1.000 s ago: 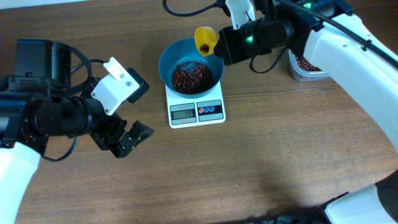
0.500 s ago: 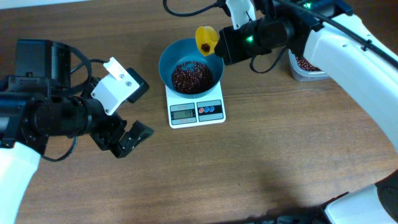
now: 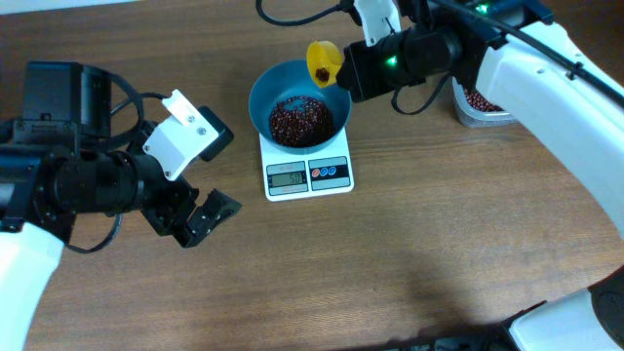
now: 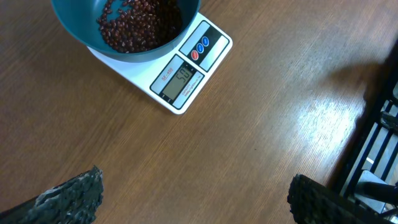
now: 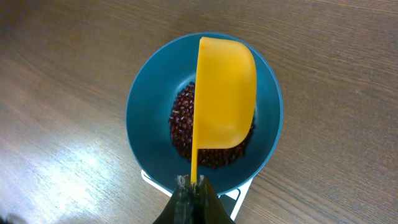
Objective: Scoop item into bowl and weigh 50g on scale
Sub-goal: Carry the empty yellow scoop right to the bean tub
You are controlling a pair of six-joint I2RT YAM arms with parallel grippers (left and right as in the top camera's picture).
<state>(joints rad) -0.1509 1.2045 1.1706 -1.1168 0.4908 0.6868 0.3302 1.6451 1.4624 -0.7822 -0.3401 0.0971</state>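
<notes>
The display reads as asked, so the handle goes with my right gripper away from the bowl (image 3: 263,97) next, back and down to bare wood by the clear tub for release.
The teal bowl (image 3: 263,97) stands on the small white scale (image 3: 336,180) and holds a heap of dark red-brown beans (image 3: 299,119). In the left wrist view the bowl (image 4: 74,25), the beans (image 4: 137,22) and the scale (image 4: 217,46) show, and the display reads about 50. My right gripper (image 3: 343,66) is shut on the handle of a yellow scoop (image 3: 322,58), which is tilted over the bowl's far rim with a few beans in it. The right wrist view shows the scoop (image 5: 225,93) above the bowl (image 5: 143,106). My left gripper (image 3: 195,219) hangs open over bare wood, left of the scale.
A clear tub (image 3: 478,105) with more beans stands at the back right, partly under the right arm. The left arm's black body and white camera mount (image 3: 180,136) fill the table's left side. A dark rack (image 4: 379,155) lies past the table edge in the left wrist view.
</notes>
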